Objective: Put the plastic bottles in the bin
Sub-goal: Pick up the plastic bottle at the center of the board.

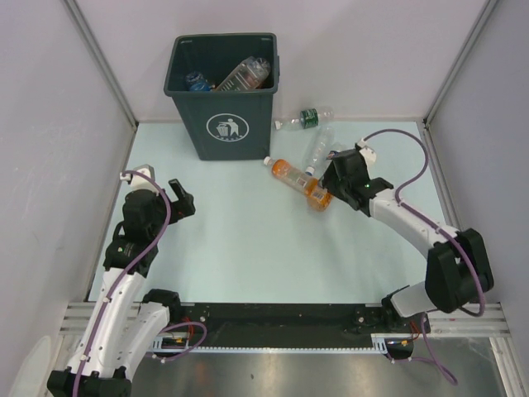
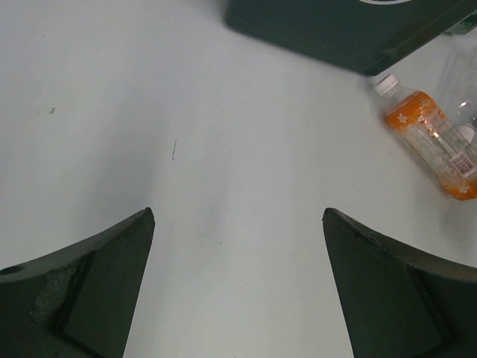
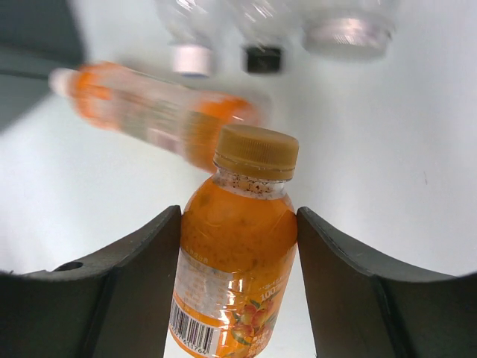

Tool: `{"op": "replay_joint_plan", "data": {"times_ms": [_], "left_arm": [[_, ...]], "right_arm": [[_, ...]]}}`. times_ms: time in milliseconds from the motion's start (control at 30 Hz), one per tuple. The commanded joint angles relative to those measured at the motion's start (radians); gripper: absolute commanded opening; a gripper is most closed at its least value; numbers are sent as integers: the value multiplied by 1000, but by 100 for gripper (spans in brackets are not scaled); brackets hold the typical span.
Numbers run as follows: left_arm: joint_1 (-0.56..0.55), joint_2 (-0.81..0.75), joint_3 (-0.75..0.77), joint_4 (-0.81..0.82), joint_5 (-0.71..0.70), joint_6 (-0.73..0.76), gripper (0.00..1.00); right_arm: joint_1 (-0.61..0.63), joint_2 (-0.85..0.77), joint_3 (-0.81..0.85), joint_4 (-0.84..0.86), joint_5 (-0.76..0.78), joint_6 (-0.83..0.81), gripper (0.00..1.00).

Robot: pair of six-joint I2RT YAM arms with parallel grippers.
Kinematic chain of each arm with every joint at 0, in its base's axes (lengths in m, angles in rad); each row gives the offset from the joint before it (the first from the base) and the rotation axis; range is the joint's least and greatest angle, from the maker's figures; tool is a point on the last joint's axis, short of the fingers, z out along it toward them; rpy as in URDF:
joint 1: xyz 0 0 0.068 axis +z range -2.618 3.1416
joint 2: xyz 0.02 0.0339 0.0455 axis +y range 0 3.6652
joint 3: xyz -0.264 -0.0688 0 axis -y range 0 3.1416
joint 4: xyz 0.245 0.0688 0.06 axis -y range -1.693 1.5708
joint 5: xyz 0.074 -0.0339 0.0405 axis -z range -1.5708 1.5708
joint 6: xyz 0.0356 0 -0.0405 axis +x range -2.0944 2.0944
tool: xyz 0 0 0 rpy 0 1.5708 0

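Note:
The bin's rim stands well above the table, so my right gripper should next lift the bottle outward toward the dark green bin, over its open top (image 1: pixel 221 66).
My right gripper (image 3: pixel 238 212) is shut on a small orange-filled plastic bottle (image 3: pixel 237 261) with a brown cap, both fingers pressed to its sides. From above, this bottle (image 1: pixel 319 199) sits at the gripper (image 1: pixel 326 189) on the table's right of centre. A second orange bottle (image 1: pixel 288 172) with a white cap lies just beside it. Further back lie a clear bottle (image 1: pixel 317 145) and a green one (image 1: pixel 307 118). The dark green bin (image 1: pixel 221 124) stands at the back with bottles (image 1: pixel 245 74) inside. My left gripper (image 2: pixel 238 216) hangs open over bare table.
White walls close the table on the left, back and right. In the left wrist view the bin's base (image 2: pixel 335 30) is at the top and the white-capped orange bottle (image 2: pixel 432 142) at the right. The arms' mounting rail (image 1: pixel 281 318) runs along the near edge.

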State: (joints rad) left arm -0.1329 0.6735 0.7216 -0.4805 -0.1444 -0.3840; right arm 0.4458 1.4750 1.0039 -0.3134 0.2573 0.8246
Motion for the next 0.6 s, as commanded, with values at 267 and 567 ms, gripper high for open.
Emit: {"op": "replay_joint_plan", "data": {"times_ms": [267, 567], "left_arm": [[15, -15, -2, 33, 22, -3, 100], [21, -18, -4, 33, 28, -4, 100]], "right_arm": [[67, -133, 289, 131, 99, -215, 35], [114, 68, 658, 266, 100, -378, 35]]}}
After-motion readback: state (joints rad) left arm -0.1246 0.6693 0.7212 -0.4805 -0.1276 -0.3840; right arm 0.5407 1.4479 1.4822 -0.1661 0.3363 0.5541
